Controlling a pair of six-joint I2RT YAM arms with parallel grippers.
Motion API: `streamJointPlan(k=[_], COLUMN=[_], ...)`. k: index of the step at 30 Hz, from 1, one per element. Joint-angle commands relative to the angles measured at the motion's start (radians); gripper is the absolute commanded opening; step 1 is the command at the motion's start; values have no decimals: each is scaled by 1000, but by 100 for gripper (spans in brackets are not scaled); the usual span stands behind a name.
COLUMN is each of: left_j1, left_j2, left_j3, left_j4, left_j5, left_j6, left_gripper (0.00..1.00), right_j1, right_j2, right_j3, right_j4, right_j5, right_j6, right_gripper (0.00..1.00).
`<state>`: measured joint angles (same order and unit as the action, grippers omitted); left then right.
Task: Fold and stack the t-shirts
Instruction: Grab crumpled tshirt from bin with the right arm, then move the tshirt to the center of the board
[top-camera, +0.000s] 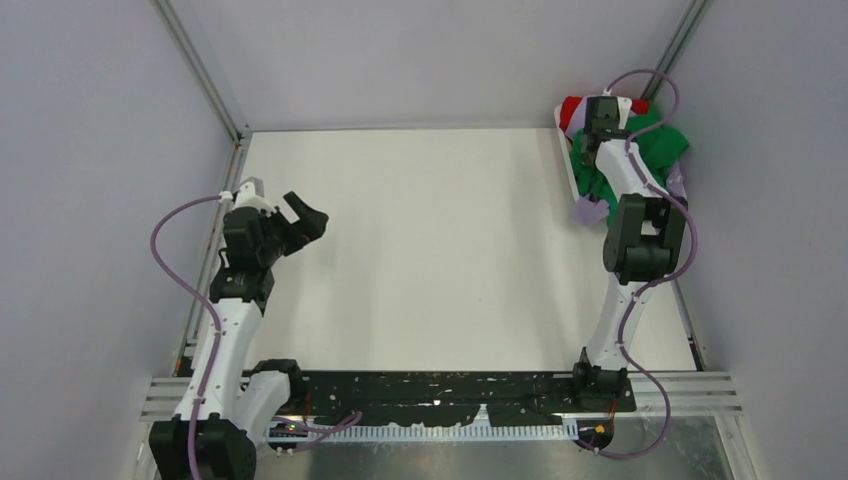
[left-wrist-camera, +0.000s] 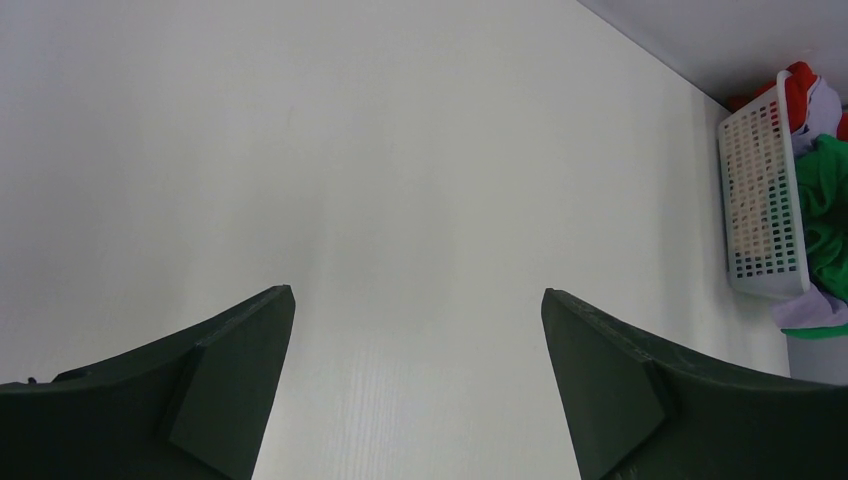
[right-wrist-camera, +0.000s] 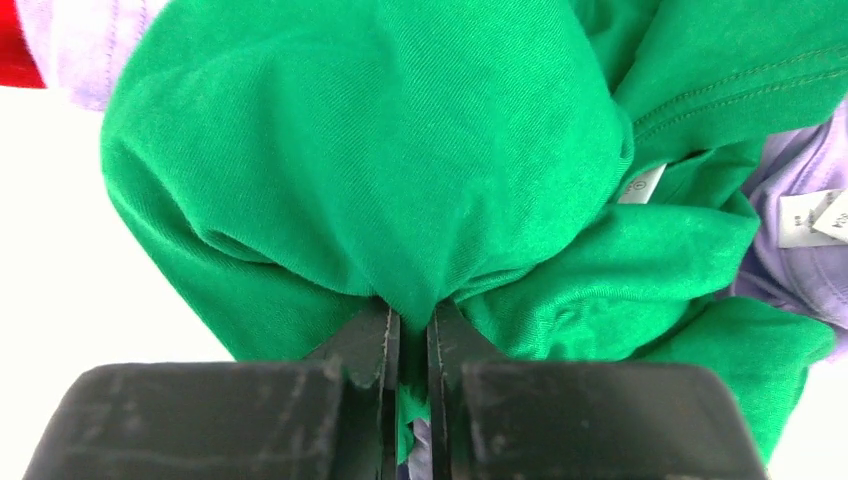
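The right gripper lifts the fold of the green t-shirt next, carries it to the left in the top view toward the bare table middle and will let go while still high above the table.
Three t-shirts lie bunched in a white basket (top-camera: 568, 165) at the table's far right corner. The green t-shirt (top-camera: 660, 145) is on top, the red one (top-camera: 573, 108) at the far end and the lavender one (top-camera: 592, 211) spilling at the near end. My right gripper (right-wrist-camera: 412, 320) is shut on a fold of the green t-shirt (right-wrist-camera: 380, 150); lavender cloth (right-wrist-camera: 800, 250) and a bit of red (right-wrist-camera: 15, 50) show behind it. My left gripper (top-camera: 305, 217) is open and empty above the table's left side. The basket (left-wrist-camera: 762, 190) also shows in the left wrist view.
Grey walls with metal frame rails (top-camera: 205, 75) enclose the white table (top-camera: 430, 250). The basket stands against the right wall. A black base plate (top-camera: 440, 390) runs along the near edge.
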<state>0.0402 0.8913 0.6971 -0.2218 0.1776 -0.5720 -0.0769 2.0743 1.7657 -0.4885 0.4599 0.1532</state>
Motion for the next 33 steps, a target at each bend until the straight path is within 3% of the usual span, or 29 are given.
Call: streamJointPlan(k=[1,6,11,15,16,20,26,30,33], left_j1=[1,3,2,2,2,2,1,3,1], left_j2=[-48,-99,-139,-151,-155,-173,-200,-210,-220], left_j3=[27,-4,-29,-20,-17,-24,-28,-20,-16], left_j4=[34,42,42,23,17,23,6,-28,-54], left_j5=[13,-20,-54,-74,-75,-69,-81,-99,-115], left_j6=[13,26,29,42,43,38,38,34,23], left_gripper=[99,99,99,99,99,99,99,99,99], right_j1=[-6,-6,-5,1,2,40,228,338,403], right_j2=[-177,-422,-637,-738,-754,-759,-704,-646,-601], right_j3=[59,52,-15,19,43,141,221,222,222], right_j4=[86,72,116,120,118,98,56,133,206], right_j5=[-17,-12,-208,-342,-438,-704,-1027,-1311,-1379], right_j6=[-51,-77,-69,-50,-36,5,27,105,149], right_gripper=[5,5,5,5,5,5,5,5,5])
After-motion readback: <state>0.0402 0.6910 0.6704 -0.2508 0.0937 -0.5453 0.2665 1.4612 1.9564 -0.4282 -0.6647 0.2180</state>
